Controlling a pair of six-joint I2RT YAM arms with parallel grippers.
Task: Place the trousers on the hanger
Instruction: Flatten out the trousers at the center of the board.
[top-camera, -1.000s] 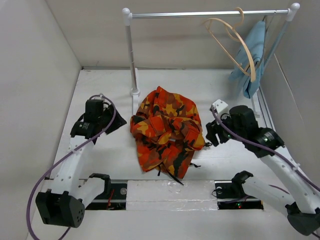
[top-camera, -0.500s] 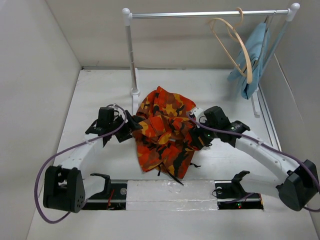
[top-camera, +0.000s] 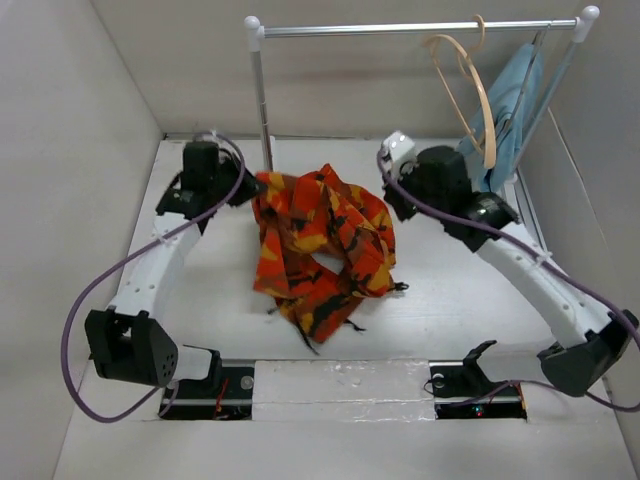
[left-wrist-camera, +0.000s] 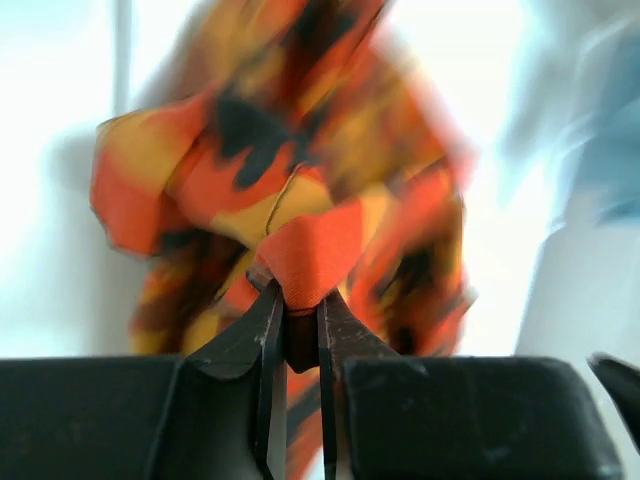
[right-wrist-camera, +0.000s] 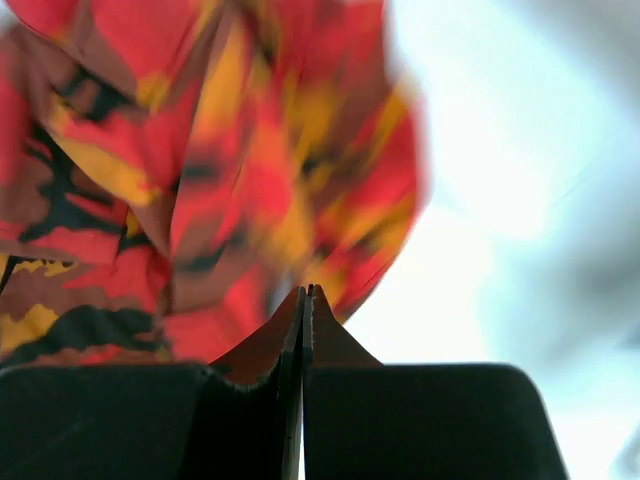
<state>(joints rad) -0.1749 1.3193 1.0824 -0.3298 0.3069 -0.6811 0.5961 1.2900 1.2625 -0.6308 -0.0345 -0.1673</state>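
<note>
The tabletop is bare below my left gripper and to its left in the top view, so I will pull the bunched trousers open there, lower and release.
The camouflage trousers (top-camera: 320, 240) lie bunched mostly on the white table between both arms, only their left corner lifted. At their left top corner, my left gripper (top-camera: 248, 186) is shut on a fold of the trousers (left-wrist-camera: 300, 250), which sits between the jaws of that gripper (left-wrist-camera: 298, 300). My right gripper (top-camera: 388, 205) is at the right top corner, its tips (right-wrist-camera: 305, 292) pressed together with nothing between them and the trousers (right-wrist-camera: 120, 150) behind. The wooden hanger (top-camera: 483, 100) hangs by its hook on the rail, to the right of both grippers.
A white and silver clothes rail (top-camera: 400, 28) spans the back, and its left post (top-camera: 262, 100) stands just behind the trousers. A light-blue cloth (top-camera: 520, 90) hangs at the rail's right end behind the hanger. White walls close in on both sides.
The left gripper closed on the trousers where they lay, then both grippers rose and drew back toward the rail. The trousers' left corner came up off the table and the rest stayed on it.
</note>
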